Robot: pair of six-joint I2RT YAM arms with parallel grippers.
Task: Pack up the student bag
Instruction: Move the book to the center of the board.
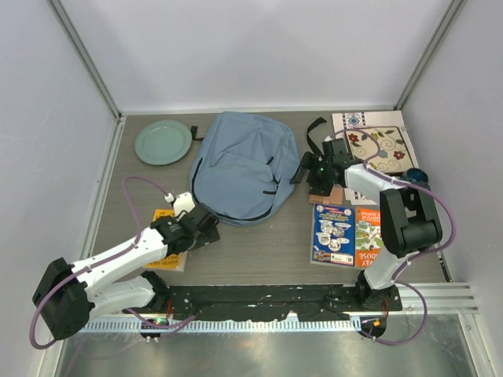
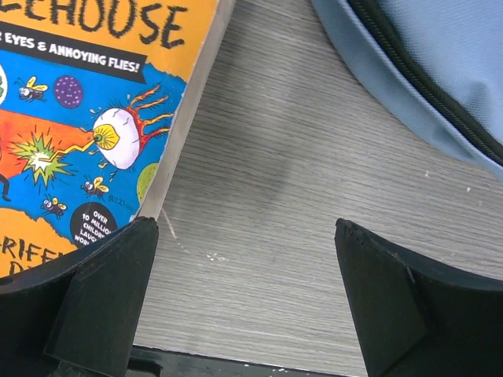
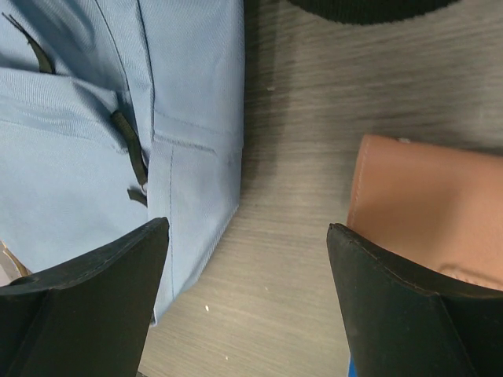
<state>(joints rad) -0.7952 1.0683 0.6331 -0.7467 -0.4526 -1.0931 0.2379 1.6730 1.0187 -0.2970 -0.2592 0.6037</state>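
I will next move my right gripper outward and to the left in the top view, and lower it onto the bag's side edge (image 1: 293, 168) (image 3: 214, 161), because that edge is off-centre between the gripper's open fingers.
The student bag (image 1: 240, 165), a light blue-grey backpack with dark zipper lines, lies flat at the middle back of the table. My left gripper (image 1: 209, 226) is open and empty over bare table just off the bag's near left corner. In the left wrist view (image 2: 245, 290) it sits between an orange comic-style book (image 2: 86, 118) and the bag's edge (image 2: 440, 71). My right gripper (image 1: 308, 170) is open and empty at the bag's right side. In the right wrist view (image 3: 247, 290) it is low over the table between the bag's side (image 3: 94, 141) and a brown notebook (image 3: 432, 212).
A green plate (image 1: 163, 141) sits at the back left. A floral-patterned book (image 1: 381, 145) lies at the back right, with a dark blue object (image 1: 416, 174) beside it. Two colourful books (image 1: 332, 234) (image 1: 367, 236) lie at the near right. The bag's black strap (image 3: 361, 6) lies behind my right gripper.
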